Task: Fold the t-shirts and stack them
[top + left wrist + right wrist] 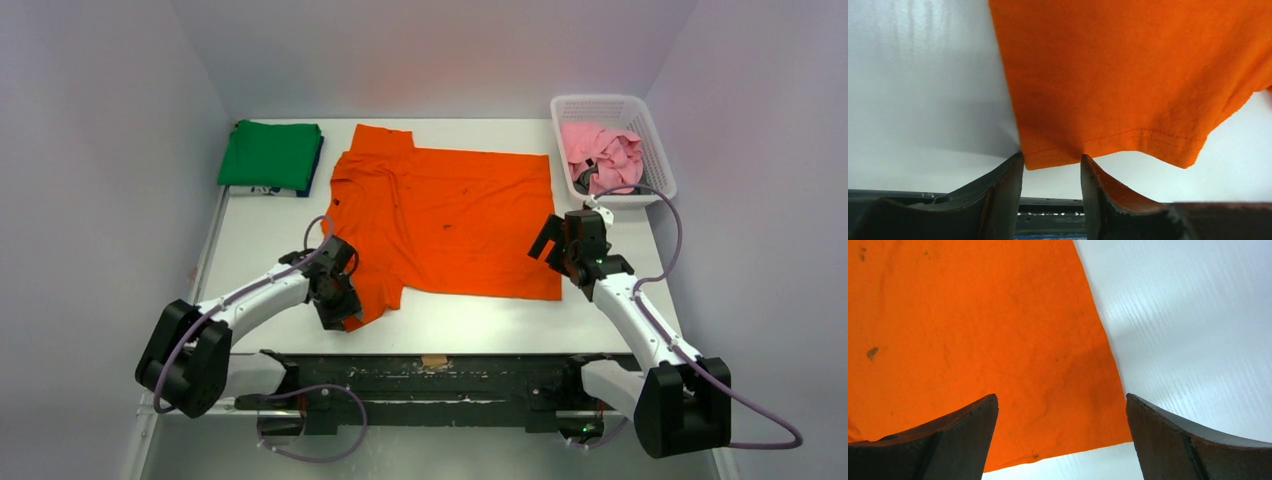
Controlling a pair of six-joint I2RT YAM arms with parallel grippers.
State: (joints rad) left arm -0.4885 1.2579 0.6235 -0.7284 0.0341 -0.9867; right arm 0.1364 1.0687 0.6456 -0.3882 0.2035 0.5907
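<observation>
My right gripper brings its open fingers back and down around the t-shirt's near hem corner (557, 296) (1124, 438) next and closes, as that corner lies flat on the table below.
The bright orange t-shirt (450, 215) lies spread flat on the middle of the table, collar to the left. My left gripper (340, 310) is at its near sleeve. In the left wrist view the jaws (1052, 157) are open, with the hem of the orange sleeve (1128, 75) lying between the fingertips. My right gripper (550, 242) is open and empty above the shirt's near right corner (973, 330), as the right wrist view (1062, 397) shows. The green t-shirt (270, 153) lies folded at the back left on the dark blue one (313, 175). The pink t-shirt (603, 155) is crumpled in the basket.
The white lattice basket (610, 101) stands at the back right corner, just behind my right gripper. Grey walls close in the table on the left, back and right. A black rail (430, 375) runs along the near edge between the arm bases.
</observation>
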